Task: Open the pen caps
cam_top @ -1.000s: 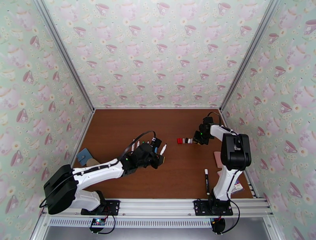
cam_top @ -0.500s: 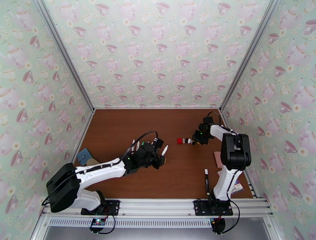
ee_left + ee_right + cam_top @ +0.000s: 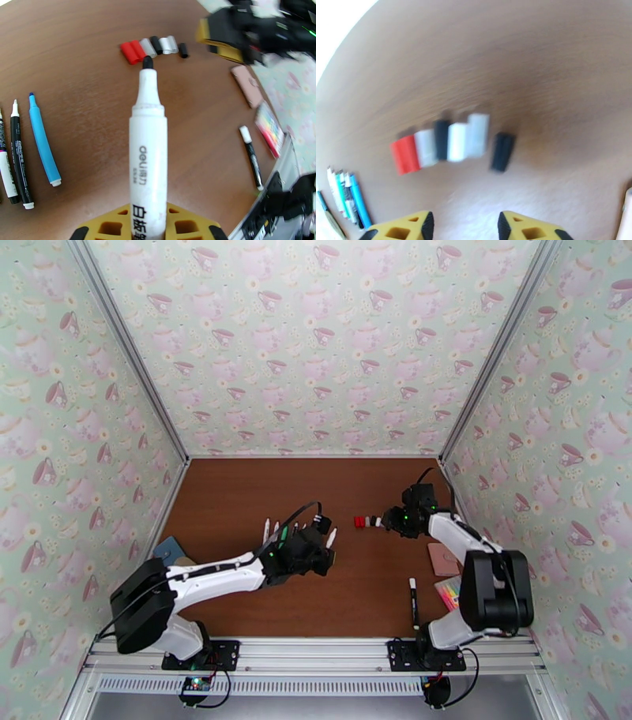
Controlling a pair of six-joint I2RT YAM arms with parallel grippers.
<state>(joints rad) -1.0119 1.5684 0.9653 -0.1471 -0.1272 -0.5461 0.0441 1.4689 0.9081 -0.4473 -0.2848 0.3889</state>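
Next, my left gripper lowers the white marker [image 3: 148, 158] to the table beside the blue pen.
My left gripper [image 3: 320, 549] [image 3: 148, 231] is shut on a white marker [image 3: 148, 158] whose bare black tip [image 3: 147, 62] points toward the pen caps. The caps [image 3: 367, 521] [image 3: 152, 46] [image 3: 442, 145] lie in a short row of red, white and black, with one black cap [image 3: 502, 152] [image 3: 183, 50] slightly apart at the right end. My right gripper [image 3: 393, 523] [image 3: 464, 227] hovers just right of the row, open, with nothing between its yellow fingers [image 3: 422, 227]. Several uncapped pens [image 3: 276, 530], among them a blue one [image 3: 42, 142], lie left of my left gripper.
A black pen with a white cap [image 3: 412, 603] [image 3: 251, 156] lies near the right arm's base. A pink pad [image 3: 442, 560] and a highlighter pack [image 3: 449, 593] sit at the right edge. A blue object [image 3: 168, 552] rests at the left edge.
My left gripper has carried the white marker right and a little farther out. The right arm's elbow has swung down and to the right while its gripper stayed by the caps.
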